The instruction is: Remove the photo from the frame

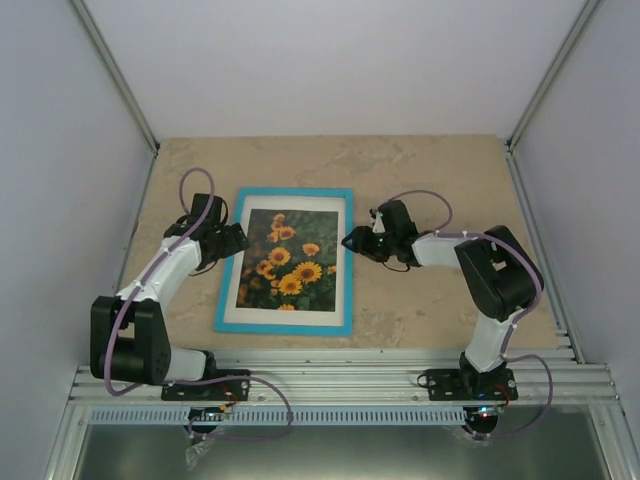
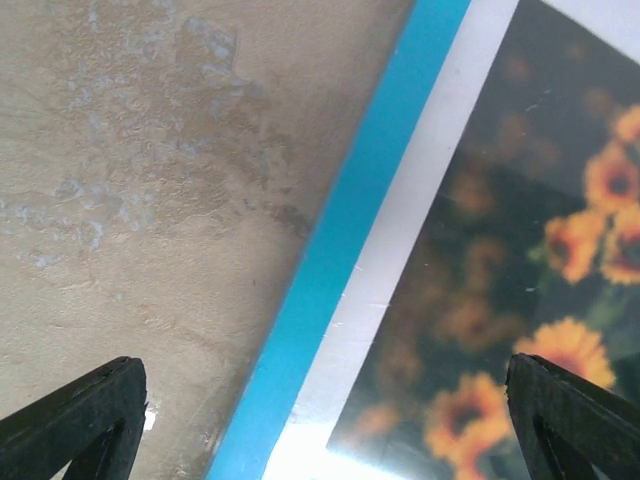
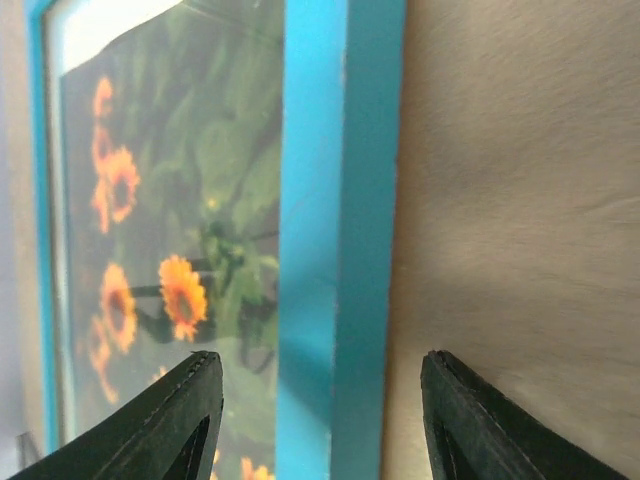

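Observation:
I can see the blue bar's outer side (image 1: 349, 246) (image 3: 336, 385) between my slanted open fingers, so I should tip my right gripper steeper over it, move slightly back and close.
The frame (image 1: 290, 192) lies face up left of the middle of the table, turquoise front showing. Behind its glass sits the sunflower photo (image 1: 290, 262), ringed by a white mat. My left gripper (image 1: 240, 240) hovers at the frame's left edge; the left wrist view shows it (image 2: 325, 420) open wide, spanning the blue rail (image 2: 340, 250) and the photo's (image 2: 520, 260) edge. My right gripper (image 1: 348, 241) is at the frame's right edge. In the right wrist view it (image 3: 325, 410) is open astride the blue rail (image 3: 340, 200), a gap on each side, with the photo (image 3: 180, 200) beyond.
The tan tabletop (image 1: 420, 170) is walled in by white panels on the left, back and right. A ribbed aluminium rail (image 1: 340, 380) carrying both arm bases runs along the near edge. Purple cables loop over each arm.

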Tool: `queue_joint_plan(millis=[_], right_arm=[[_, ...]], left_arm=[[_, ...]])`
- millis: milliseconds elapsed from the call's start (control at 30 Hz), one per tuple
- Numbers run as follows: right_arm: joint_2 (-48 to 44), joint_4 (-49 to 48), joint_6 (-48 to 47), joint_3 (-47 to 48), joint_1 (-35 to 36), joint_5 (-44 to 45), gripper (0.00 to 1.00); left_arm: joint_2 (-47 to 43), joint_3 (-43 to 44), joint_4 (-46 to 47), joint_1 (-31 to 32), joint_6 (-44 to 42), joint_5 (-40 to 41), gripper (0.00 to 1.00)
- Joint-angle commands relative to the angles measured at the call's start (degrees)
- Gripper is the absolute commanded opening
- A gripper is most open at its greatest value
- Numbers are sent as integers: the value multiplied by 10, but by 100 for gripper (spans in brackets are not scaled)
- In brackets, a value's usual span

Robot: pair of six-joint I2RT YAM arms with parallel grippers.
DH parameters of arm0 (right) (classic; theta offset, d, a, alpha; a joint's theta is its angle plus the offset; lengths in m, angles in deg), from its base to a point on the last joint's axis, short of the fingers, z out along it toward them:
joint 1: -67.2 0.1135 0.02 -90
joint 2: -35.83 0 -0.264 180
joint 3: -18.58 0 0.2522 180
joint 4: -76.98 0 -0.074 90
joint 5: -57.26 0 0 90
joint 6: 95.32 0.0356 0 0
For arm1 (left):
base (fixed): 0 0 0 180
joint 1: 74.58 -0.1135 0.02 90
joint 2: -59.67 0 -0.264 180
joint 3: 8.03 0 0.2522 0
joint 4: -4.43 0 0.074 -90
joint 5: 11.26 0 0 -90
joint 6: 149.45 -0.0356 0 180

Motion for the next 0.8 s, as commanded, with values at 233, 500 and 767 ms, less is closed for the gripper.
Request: queue_joint_plan(millis=[233, 500, 767], right_arm=[[-62, 241, -124, 63, 64, 210, 57], [-37, 282, -124, 104, 114, 281, 56], [-11, 302, -111, 132, 149, 339, 50]], left_arm=[[61, 17, -16, -3, -33, 57, 100], [117, 36, -23, -4, -39, 55, 96], [164, 55, -27, -3, -44, 55, 88]])
